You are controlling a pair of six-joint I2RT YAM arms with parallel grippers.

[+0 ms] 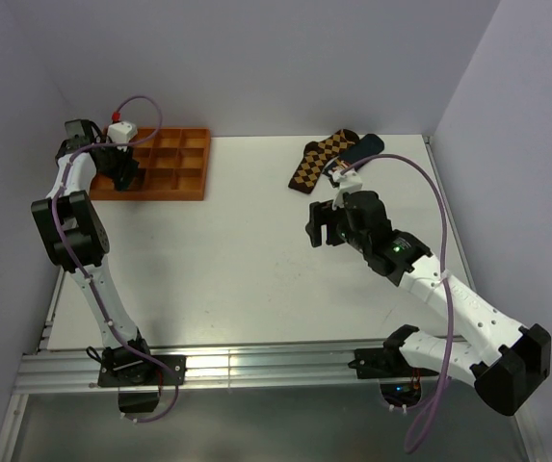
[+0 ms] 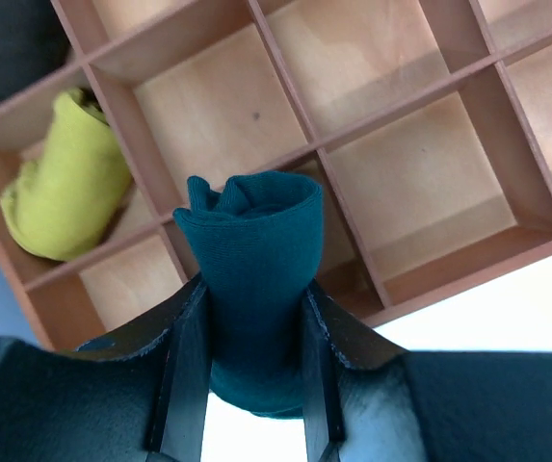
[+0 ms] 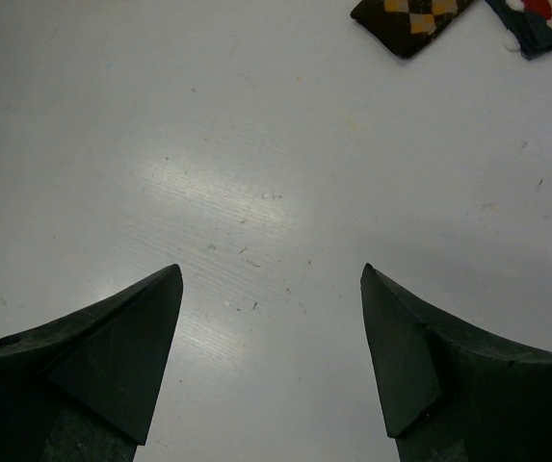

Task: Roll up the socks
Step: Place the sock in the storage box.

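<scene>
My left gripper lowers the rolled socks into the tray's empty front-row section [image 2: 338,236] below next and releases them, since its bare bottom shows past the bundle.
A rolled dark teal bundle of socks [image 2: 256,241] is pinched between the two black fingers of my left gripper [image 2: 254,289], which is shut on it. The bundle hangs over the wooden compartment tray [image 2: 401,183], near its front edge. From above, the left gripper [image 1: 121,175] sits over the tray's left side [image 1: 184,168] and hides the bundle. My right gripper [image 3: 271,269] is open above bare white table with nothing between its fingers; from above, the right gripper [image 1: 322,223] is right of centre. A dark flat sock with a red-and-white patch [image 3: 545,19] lies beyond it.
A yellow-green rolled sock [image 2: 64,183] fills one tray compartment to the left of the held bundle. Brown argyle socks [image 1: 319,159] and the dark sock [image 1: 364,146] lie at the back right of the table, near the back wall.
</scene>
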